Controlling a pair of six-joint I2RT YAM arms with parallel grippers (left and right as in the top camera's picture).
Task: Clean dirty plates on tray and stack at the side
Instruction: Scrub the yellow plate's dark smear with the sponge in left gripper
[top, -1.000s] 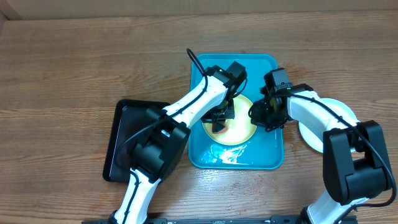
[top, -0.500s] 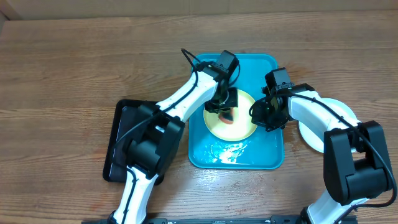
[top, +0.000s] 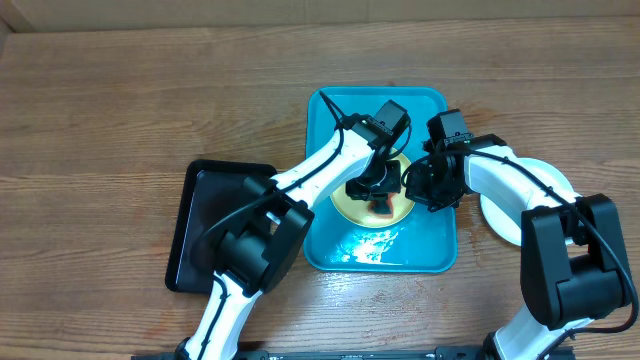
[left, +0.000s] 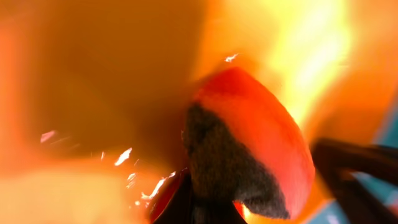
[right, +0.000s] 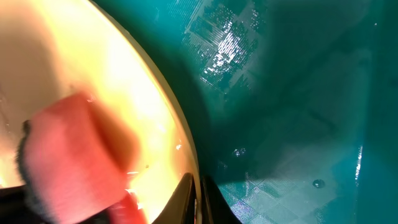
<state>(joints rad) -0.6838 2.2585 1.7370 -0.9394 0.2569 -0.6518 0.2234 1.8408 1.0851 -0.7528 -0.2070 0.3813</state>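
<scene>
My left gripper lifts off the plate next, then goes over the black tray (top: 215, 205) and lowers to release the sponge (top: 381, 207). This is because the black tray's bottom there looks empty.
A pale yellow-green plate (top: 345, 207) lies in the turquoise tray (top: 430, 245). My left gripper (top: 372, 190) is shut on a red sponge (top: 381, 207) with a dark grey scouring side and presses it on the plate. The left wrist view shows the sponge (left: 249, 149) against the plate (left: 93, 93). My right gripper (top: 415, 185) is shut on the plate's right rim. The right wrist view shows its fingers (right: 199, 199) pinching the rim of the plate (right: 124, 74), with the sponge (right: 68, 155) and the tray floor (right: 298, 93) alongside. The plate's centre mark is hidden.
A black tray (top: 200, 230) lies left of the turquoise tray, under the left arm. A pale white plate (top: 510, 215) rests on the wooden table to the right, partly under the right arm. The tray floor looks wet at the front.
My left gripper has swept the sponge across the plate, first toward the back right, then to the right front. The right gripper has kept its hold on the rim.
</scene>
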